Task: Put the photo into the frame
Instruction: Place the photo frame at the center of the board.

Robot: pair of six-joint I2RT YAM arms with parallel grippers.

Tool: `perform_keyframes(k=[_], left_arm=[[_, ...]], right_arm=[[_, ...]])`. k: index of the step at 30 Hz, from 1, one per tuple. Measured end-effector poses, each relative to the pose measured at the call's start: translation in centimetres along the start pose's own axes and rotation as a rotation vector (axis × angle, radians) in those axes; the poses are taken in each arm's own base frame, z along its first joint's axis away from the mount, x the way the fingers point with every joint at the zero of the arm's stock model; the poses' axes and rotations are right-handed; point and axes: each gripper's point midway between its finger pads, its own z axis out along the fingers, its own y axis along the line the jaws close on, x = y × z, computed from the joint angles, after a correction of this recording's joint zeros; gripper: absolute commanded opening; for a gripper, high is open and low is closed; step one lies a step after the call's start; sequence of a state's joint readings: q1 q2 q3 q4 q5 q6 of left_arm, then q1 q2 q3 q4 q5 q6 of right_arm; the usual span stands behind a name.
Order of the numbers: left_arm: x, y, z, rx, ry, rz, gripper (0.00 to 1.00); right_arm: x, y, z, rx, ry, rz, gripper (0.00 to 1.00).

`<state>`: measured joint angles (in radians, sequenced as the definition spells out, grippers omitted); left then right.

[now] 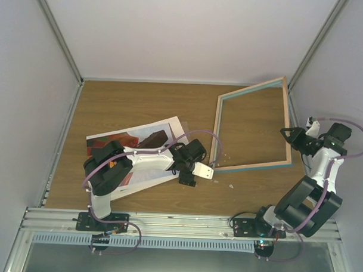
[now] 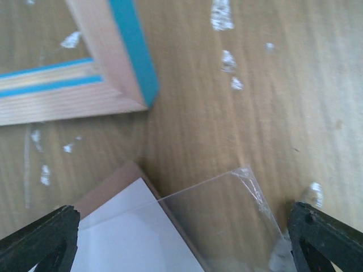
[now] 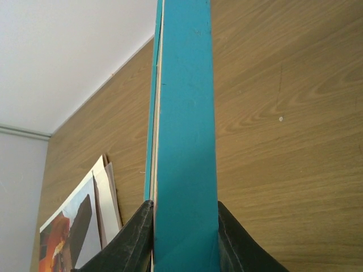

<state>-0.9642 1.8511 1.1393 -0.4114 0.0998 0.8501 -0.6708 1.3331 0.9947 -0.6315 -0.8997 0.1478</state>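
Observation:
My right gripper moves down and to the left in the top view next and releases the frame's bar on the bare tabletop, since the frame (image 1: 251, 126) stands tilted.
The frame (image 1: 251, 126), teal with a light wood edge, stands tilted at the right of the table, its right side raised. My right gripper (image 1: 287, 135) is shut on its right rail; in the right wrist view the teal rail (image 3: 184, 141) runs up between both fingers (image 3: 127, 243). The photo (image 1: 124, 140) lies at the left under my left arm, its orange-red print showing (image 3: 54, 243). My left gripper (image 1: 196, 174) hangs open by the frame's near-left corner (image 2: 122, 85), above a clear pane (image 2: 227, 215), with nothing between its fingers (image 2: 42, 238).
Under the clear pane lie a white sheet (image 2: 122, 235) and a brown backing board (image 2: 110, 190). White scuffs (image 2: 224, 34) mark the wooden tabletop (image 1: 141, 102). Grey walls enclose the table on three sides, with a metal rail (image 1: 184, 222) along the near edge.

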Motion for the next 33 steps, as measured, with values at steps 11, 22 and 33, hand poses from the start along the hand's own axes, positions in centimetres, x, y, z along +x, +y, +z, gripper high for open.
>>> perform_keyframes(k=[11, 22, 33], left_arm=[[3.0, 7.7, 0.2, -0.217, 0.030, -0.096, 0.95], [8.7, 14.0, -0.7, -0.370, 0.100, -0.203, 0.95], [17.4, 18.8, -3.1, -0.456, 0.205, -0.351, 0.95]], right_arm=[[1.0, -0.6, 0.6, -0.018, 0.028, 0.004, 0.01], [2.1, -1.7, 2.4, -0.081, 0.075, 0.042, 0.01], [6.8, 0.7, 7.0, -0.224, 0.213, 0.073, 0.01]])
